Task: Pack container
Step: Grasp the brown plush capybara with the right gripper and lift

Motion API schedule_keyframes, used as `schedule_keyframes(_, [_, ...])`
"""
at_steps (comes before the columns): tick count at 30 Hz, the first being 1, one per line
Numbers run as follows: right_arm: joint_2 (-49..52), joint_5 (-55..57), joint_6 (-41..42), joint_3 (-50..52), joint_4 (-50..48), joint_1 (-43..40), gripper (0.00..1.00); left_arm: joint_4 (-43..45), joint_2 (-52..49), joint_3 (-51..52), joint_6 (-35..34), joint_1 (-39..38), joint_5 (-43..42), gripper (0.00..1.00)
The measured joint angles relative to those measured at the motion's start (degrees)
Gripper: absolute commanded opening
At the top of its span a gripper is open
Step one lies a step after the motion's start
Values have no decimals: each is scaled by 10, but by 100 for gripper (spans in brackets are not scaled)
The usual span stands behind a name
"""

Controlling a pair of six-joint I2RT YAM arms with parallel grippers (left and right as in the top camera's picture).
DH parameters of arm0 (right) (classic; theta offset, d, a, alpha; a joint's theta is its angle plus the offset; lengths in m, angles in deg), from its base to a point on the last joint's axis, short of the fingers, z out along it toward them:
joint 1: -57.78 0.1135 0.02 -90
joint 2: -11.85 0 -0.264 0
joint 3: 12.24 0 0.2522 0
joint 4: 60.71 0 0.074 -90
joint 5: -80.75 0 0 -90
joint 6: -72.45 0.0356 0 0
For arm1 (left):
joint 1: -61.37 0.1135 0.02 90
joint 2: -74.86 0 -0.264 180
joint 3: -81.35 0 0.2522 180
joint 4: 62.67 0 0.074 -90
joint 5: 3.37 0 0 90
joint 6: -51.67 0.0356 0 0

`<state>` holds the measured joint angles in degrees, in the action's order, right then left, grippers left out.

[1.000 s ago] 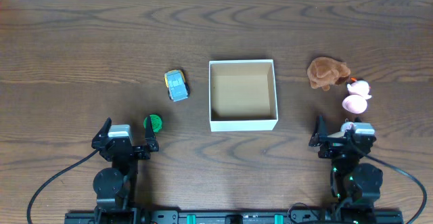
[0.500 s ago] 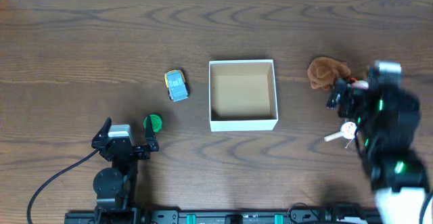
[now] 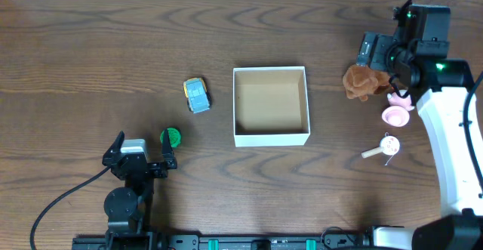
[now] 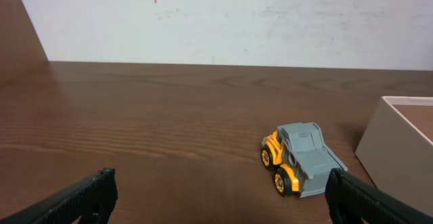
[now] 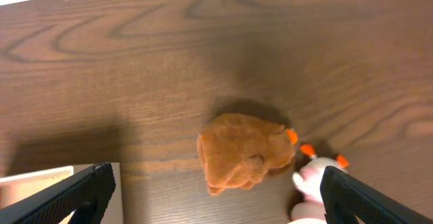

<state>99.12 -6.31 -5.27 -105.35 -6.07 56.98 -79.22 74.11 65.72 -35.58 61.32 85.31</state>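
Note:
Next, my right gripper turns and lowers, fingers spread, onto the body of the brown plush toy (image 3: 362, 81) (image 5: 237, 156), since it lies on the tabletop below the gripper.
The container (image 3: 272, 138) is a square shallow box with white walls and a tan inside, and it stands empty at mid-table. My right gripper (image 3: 375, 54) is open and empty, hovering above a brown plush toy (image 3: 362, 81) to the container's right. In the right wrist view the plush (image 5: 245, 153) lies between my spread fingers, with a pink and white duck toy (image 5: 314, 176) beside it. My left gripper (image 3: 139, 159) rests open and empty at the front left. The left wrist view shows a yellow and grey toy truck (image 4: 301, 168) ahead.
The toy truck (image 3: 197, 95) sits left of the container. A green round piece (image 3: 171, 137) lies near my left gripper. The pink duck (image 3: 397, 110) and a small white and tan piece (image 3: 385, 146) lie at the right. The container's wall (image 4: 396, 153) shows at the left wrist view's right edge.
My right arm has risen from its rest at the front right and swung out to the far right, over the brown plush. The left arm has not moved.

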Motion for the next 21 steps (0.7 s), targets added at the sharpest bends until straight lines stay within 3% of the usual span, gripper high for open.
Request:
schedule_keyframes(10, [18, 32, 245, -1, 31, 0, 99, 0, 0, 0, 0, 0, 0, 98])
schedule_keyframes(21, [130, 67, 342, -1, 56, 0, 99, 0, 0, 0, 0, 0, 0, 98])
